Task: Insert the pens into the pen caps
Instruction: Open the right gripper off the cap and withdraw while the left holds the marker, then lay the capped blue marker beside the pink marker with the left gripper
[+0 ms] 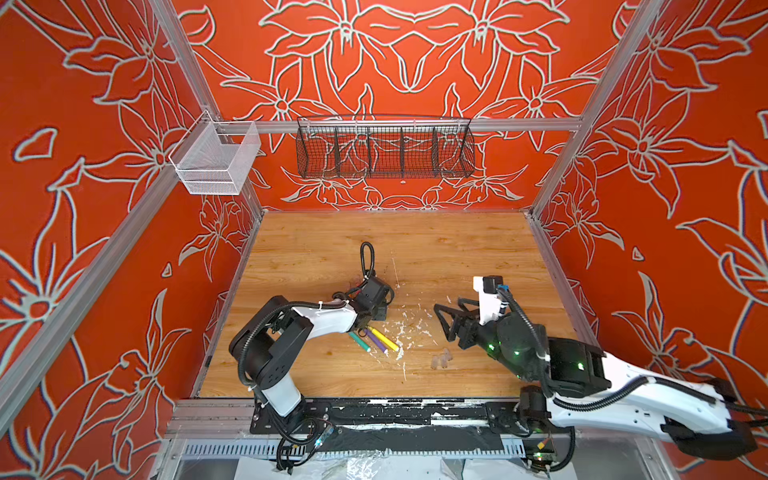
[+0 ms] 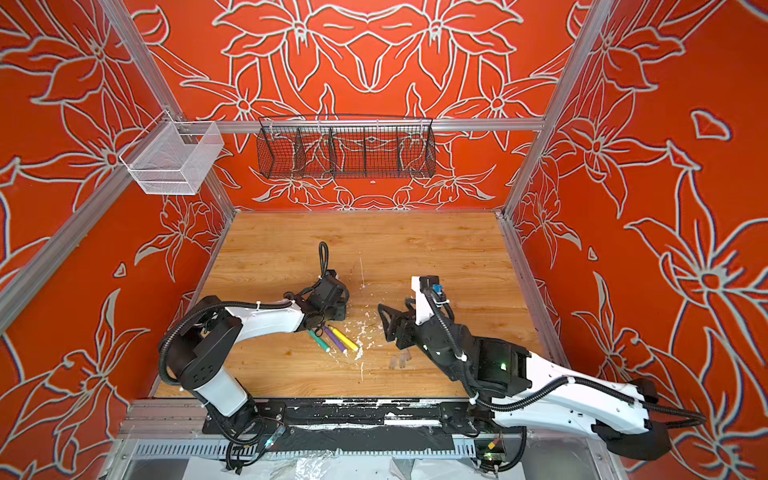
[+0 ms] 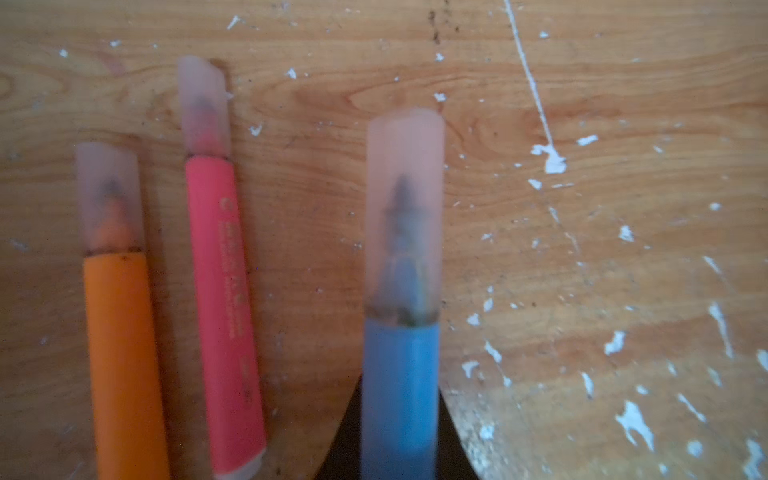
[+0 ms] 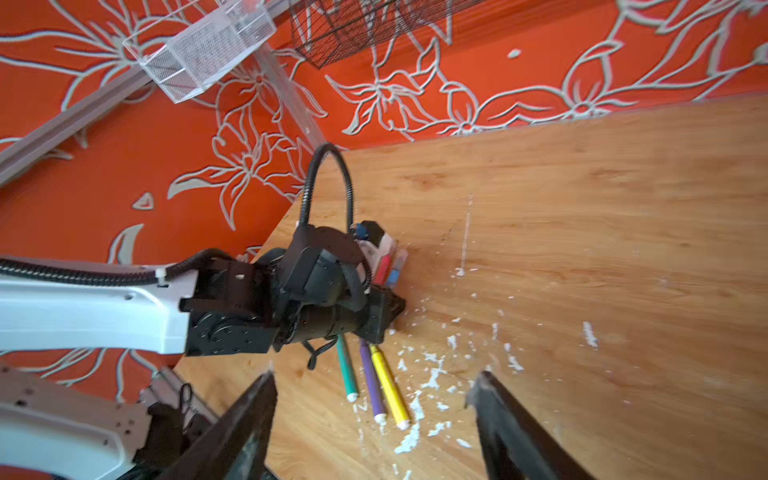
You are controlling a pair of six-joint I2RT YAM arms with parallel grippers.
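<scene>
The translucent cap already covers the blue pen's tip, so my left gripper will next move slightly toward the pink-red pen and release over the bare wood beside it.
My left gripper (image 3: 399, 440) is shut on a blue pen (image 3: 399, 374) whose tip sits inside a translucent pen cap (image 3: 405, 208). Beside it on the wood lie an orange pen (image 3: 120, 353) and a pink-red pen (image 3: 224, 311), each with a cap on. In both top views the left gripper (image 1: 380, 309) (image 2: 338, 309) is low over the table, just behind uncapped green (image 1: 359, 341), purple (image 1: 377, 340) and yellow (image 1: 384, 338) pens. Loose pen caps (image 1: 442, 359) lie to their right. My right gripper (image 1: 442, 318) (image 4: 376, 376) hangs open and empty above the table.
White flecks (image 1: 409, 328) litter the wooden table (image 1: 415, 249) between the arms. A black wire basket (image 1: 384, 149) hangs on the back rail, and a white mesh bin (image 1: 216, 160) hangs on the left rail. Red patterned walls close in three sides.
</scene>
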